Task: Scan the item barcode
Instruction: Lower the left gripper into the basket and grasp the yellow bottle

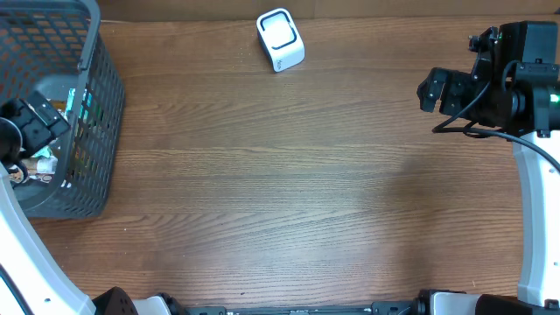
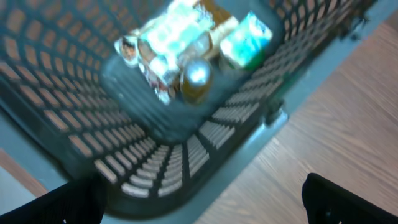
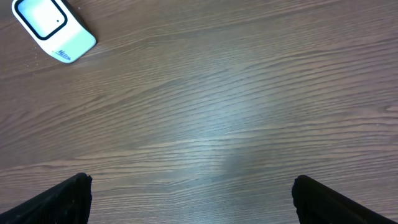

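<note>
The left gripper moves down, open, into the basket next and closes on the bottle. The round yellow bottle (image 2: 196, 78) shows its top uncovered beside the bright packets.
The items lie in a dark mesh basket (image 1: 98, 131) at the table's left edge. In the blurred left wrist view they show as bright packets (image 2: 168, 37), a green-white pack (image 2: 245, 40) and a round yellow bottle (image 2: 196, 78). No barcode can be made out. My left gripper (image 1: 44, 118) hovers over the basket's near side, open (image 2: 202, 208) and holding nothing. The white scanner (image 1: 280, 39) sits at the table's far edge, and appears in the right wrist view as the scanner (image 3: 53, 28) at top left. My right gripper (image 1: 435, 90) hangs open (image 3: 193, 199) above bare wood at the far right.
The brown wooden table (image 1: 289, 192) stretches between basket and right arm. A black cable (image 1: 477, 131) loops below the right arm's wrist. The basket's rim and mesh wall (image 2: 186, 149) lie directly under my left fingers.
</note>
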